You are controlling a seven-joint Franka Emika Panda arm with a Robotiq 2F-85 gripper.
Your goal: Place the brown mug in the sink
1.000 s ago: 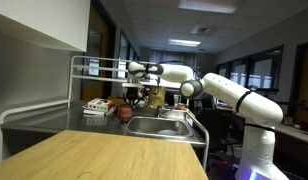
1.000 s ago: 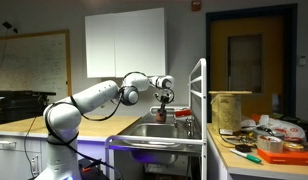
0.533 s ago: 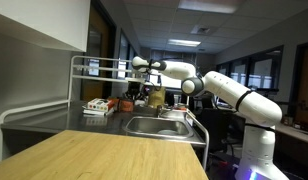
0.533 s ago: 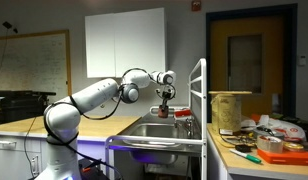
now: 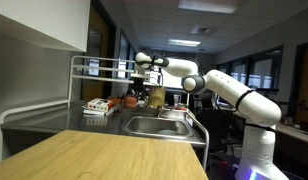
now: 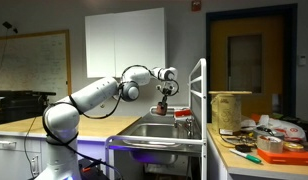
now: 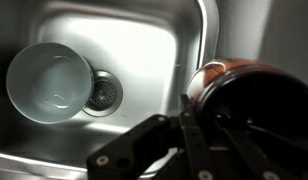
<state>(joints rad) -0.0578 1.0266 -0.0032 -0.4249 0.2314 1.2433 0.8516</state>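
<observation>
I will next lower the brown mug [image 7: 244, 90] with my gripper into the basin, over the drain right beside the pale bowl, because the bowl leaves most of that spot free.
My gripper [image 5: 142, 86] is shut on the brown mug [image 7: 244, 90], a small reddish-brown cup, with one finger [image 7: 189, 125] against its rim. In the wrist view the mug hangs at the right, above the right wall of the sink [image 7: 144, 40]. In both exterior views the gripper [image 6: 165, 98] holds the mug [image 6: 164, 108] in the air above the counter, just past the edge of the stainless-steel basin [image 5: 154, 126]. The basin also shows in an exterior view [image 6: 152, 131].
A pale bowl [image 7: 51, 82] lies in the basin beside the drain [image 7: 102, 93]. A tall tan-yellow object [image 5: 156, 97] and flat orange-and-white items [image 5: 97, 105] stand on the counter behind the sink. A tubular rail [image 5: 94, 62] frames the counter.
The gripper has risen with the brown mug and shifted slightly toward the tan-yellow object. The mug now hangs higher above the counter.
</observation>
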